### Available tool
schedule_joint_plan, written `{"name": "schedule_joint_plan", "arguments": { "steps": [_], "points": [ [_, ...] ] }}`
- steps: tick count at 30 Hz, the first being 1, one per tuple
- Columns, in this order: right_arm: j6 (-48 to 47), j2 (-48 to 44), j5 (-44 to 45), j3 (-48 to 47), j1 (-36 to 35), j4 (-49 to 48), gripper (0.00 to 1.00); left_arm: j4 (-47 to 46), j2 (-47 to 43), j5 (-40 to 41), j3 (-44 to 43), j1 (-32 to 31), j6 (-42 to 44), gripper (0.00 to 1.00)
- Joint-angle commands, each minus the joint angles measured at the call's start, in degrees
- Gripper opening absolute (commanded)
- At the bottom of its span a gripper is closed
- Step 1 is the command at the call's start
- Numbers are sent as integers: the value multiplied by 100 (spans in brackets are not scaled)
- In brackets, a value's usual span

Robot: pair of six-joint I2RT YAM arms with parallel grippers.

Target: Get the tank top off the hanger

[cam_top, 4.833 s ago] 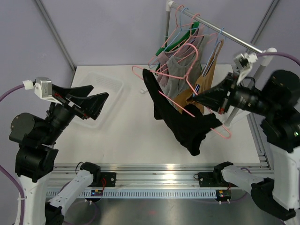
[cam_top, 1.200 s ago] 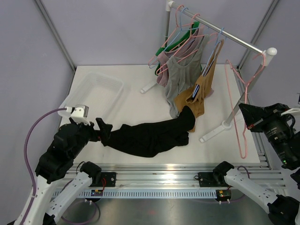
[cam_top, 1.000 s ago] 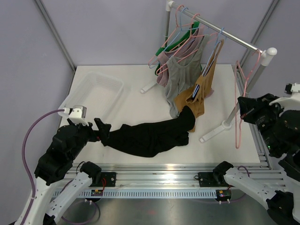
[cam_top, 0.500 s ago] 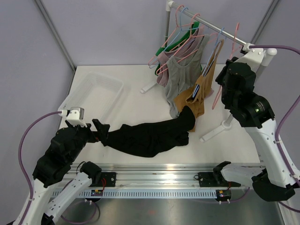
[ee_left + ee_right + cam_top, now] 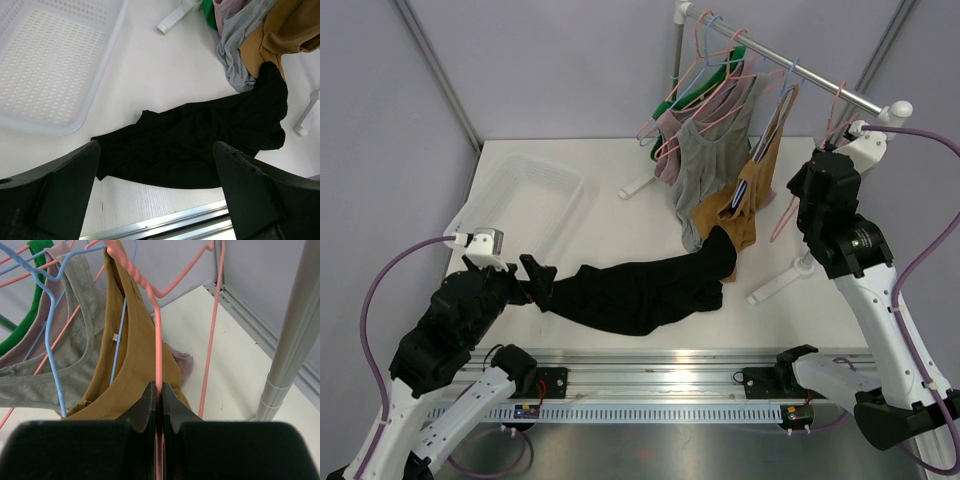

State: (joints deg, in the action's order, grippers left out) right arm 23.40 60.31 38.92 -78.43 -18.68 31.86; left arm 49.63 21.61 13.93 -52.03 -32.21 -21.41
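Note:
Next, my left gripper lowers toward the right in the top view, onto the black tank top's middle folds, because the tank top lies free of any hanger.
The black tank top (image 5: 640, 291) lies crumpled on the white table, off any hanger, and fills the middle of the left wrist view (image 5: 200, 135). My left gripper (image 5: 536, 280) stands open at the garment's left end, its fingers (image 5: 55, 195) wide apart above the cloth. My right gripper (image 5: 800, 195) is up by the clothes rail, shut on the wire of a bare pink hanger (image 5: 158, 335). That pink hanger (image 5: 781, 215) hangs by the rail's right end.
A white perforated basket (image 5: 525, 200) sits at the back left of the table. The clothes rail (image 5: 790, 72) carries grey (image 5: 80, 345) and mustard (image 5: 135, 365) tank tops on pink and blue hangers. Its grey post (image 5: 290, 340) stands close to my right gripper.
Within the last second my right arm swung the bare pink hanger from the table's right edge over to the rail. The tank top and my open left gripper stayed put.

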Motion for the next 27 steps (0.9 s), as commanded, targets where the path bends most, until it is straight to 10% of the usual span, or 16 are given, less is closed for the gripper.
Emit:
{"name": "schedule_joint_plan", "arguments": {
  "steps": [1,4,5,6,12,19,27],
  "points": [
    [279,-336,-68,153,57,-461,0,-85,474,-13,-246,-31,-12,99],
    [306,-433,-313,153,57,-408,14,-180,791,-354,-456,-31,-232,99],
    [297,-468,-384,136,48,-382,52,-242,1054,-504,-492,-31,-345,99],
    [288,-564,-472,48,57,-269,67,-304,1178,-627,-518,-31,-425,99],
    [34,-1126,-1068,-382,48,354,99,-1391,2275,-972,-247,-478,-1163,99],
    [-651,-1522,-2598,-1094,48,1691,100,-1790,4443,608,-834,-2253,-1392,99],
    [-907,-2568,-4574,-481,48,2026,100,-1869,6697,927,-1660,-2756,-1383,99]
  ]
}}
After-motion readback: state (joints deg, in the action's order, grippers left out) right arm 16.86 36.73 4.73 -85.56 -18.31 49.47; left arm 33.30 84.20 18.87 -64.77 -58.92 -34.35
